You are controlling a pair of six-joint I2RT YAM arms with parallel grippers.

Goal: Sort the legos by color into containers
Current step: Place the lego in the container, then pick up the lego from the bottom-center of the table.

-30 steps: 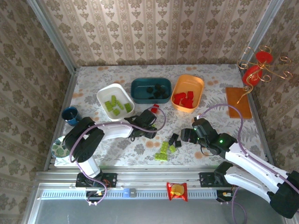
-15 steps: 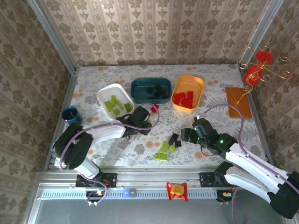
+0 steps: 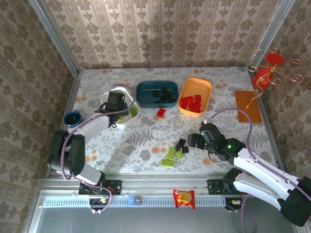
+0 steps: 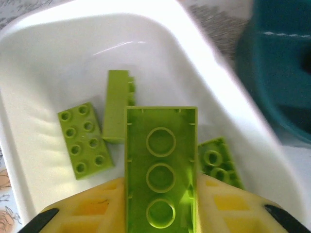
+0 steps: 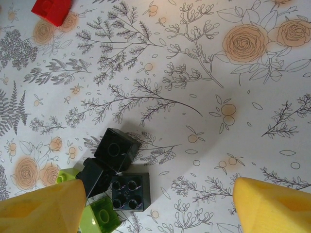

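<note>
My right gripper will move past the black legos and then go down onto the small lime lego [image 3: 179, 154] that is next to them.
My left gripper [image 3: 116, 100] hangs over the white tray [image 3: 135, 113], shut on a lime green lego [image 4: 161, 160] held underside up. Below it in the white tray [image 4: 58, 53] lie five more lime legos [image 4: 82, 141]. The teal tray [image 3: 141, 98] holds black legos [image 3: 160, 93], and the orange tray [image 3: 207, 89] holds red ones [image 3: 191, 103]. One red lego [image 3: 161, 112] lies loose on the table. My right gripper [image 3: 192, 141] stands open just right of the black legos [image 5: 116, 150], with lime legos [image 3: 170, 158] beside them.
A blue cup [image 3: 73, 119] stands at the left edge. At the right lie a brown-orange slab [image 3: 248, 107] and a gold stand with red ornaments [image 3: 266, 74]. A snack packet [image 3: 184, 198] rests on the front rail. Papered walls close in three sides.
My left gripper has swung from the table's middle, near the loose red lego, left and back to over the white tray, carrying the lime lego. The right arm has stayed still.
</note>
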